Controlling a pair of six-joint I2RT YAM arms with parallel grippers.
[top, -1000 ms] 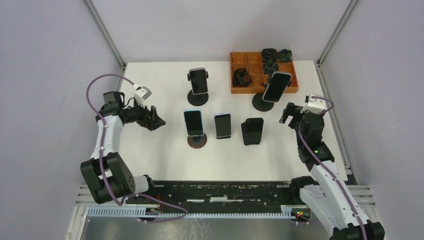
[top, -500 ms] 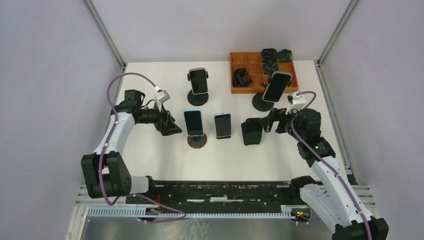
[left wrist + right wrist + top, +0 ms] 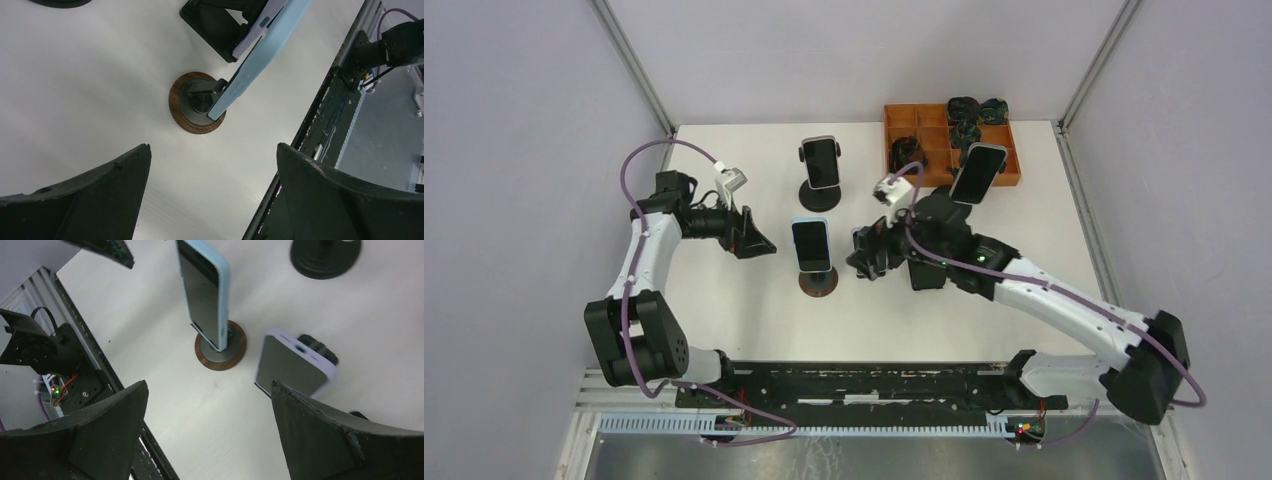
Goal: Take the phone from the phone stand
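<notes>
My right gripper should go left in the top view, onto the blue phone's side edge facing it, as that edge is clear of the stand.
A phone in a light-blue case stands upright on a stand with a round wooden base at mid-table. My left gripper hovers just left of it, open and empty. The left wrist view has the phone and base ahead of the left gripper. My right gripper is open just right of that stand, above a lavender-cased phone. In the right wrist view the blue phone and its base lie beyond the right gripper.
Another phone sits on a black stand at the back, and a tilted one on a black stand at the back right. An orange tray holds dark items. A black phone and stand are partly under the right arm.
The right arm has swung left across the table from the right side to beside the blue phone's stand. The left gripper has drawn back slightly to the left. Both stayed open.
</notes>
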